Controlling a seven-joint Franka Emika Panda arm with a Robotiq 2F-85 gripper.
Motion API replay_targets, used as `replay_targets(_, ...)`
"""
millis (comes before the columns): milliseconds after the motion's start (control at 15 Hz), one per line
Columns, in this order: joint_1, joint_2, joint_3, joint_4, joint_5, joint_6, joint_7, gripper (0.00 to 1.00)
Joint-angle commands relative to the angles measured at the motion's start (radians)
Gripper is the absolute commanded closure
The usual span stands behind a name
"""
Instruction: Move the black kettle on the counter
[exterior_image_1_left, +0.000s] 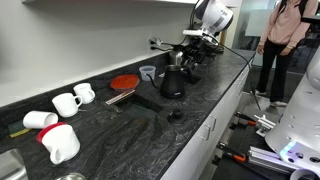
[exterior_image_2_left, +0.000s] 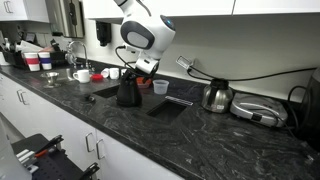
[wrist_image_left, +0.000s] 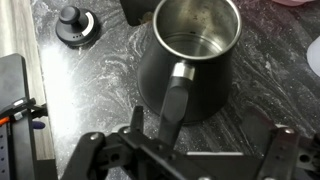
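Next, my gripper needs to lower until its open fingers straddle more of the kettle's side handle (exterior_image_1_left: 187, 74) (wrist_image_left: 175, 103).
The black kettle (wrist_image_left: 195, 60) stands upright on the dark speckled counter (wrist_image_left: 260, 90), lid off, its steel inside showing. Its side handle (wrist_image_left: 176, 105) points toward my gripper (wrist_image_left: 207, 138). The gripper is open, with the handle's end lying between the fingers, nearer one finger and not touching either. In both exterior views the gripper (exterior_image_1_left: 182, 62) (exterior_image_2_left: 141, 69) is beside the kettle (exterior_image_1_left: 172, 84) (exterior_image_2_left: 127, 93), at the height of its handle. The kettle's round black lid (wrist_image_left: 74, 24) (exterior_image_1_left: 175, 114) lies apart on the counter.
White mugs (exterior_image_1_left: 68, 101) and a white jug (exterior_image_1_left: 62, 142) stand at one end. A red plate (exterior_image_1_left: 124, 82) and a clear plastic cup (exterior_image_1_left: 148, 72) sit behind the kettle. A shiny steel pot (exterior_image_2_left: 217, 96) and dark openings in the counter are nearby. A person (exterior_image_1_left: 282, 40) stands past the counter's end.
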Motion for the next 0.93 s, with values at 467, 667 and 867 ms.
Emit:
replay_targets(467, 0.037, 0.076, 0.032, 0.016, 0.054, 0.108, 0.024, 0.00)
replay_targets(667, 0.046, 0.077, 0.034, 0.014, 0.048, 0.115, 0.022, 0.00)
replay_targets(867, 0.051, 0.079, 0.035, 0.013, 0.044, 0.120, 0.020, 0.01)
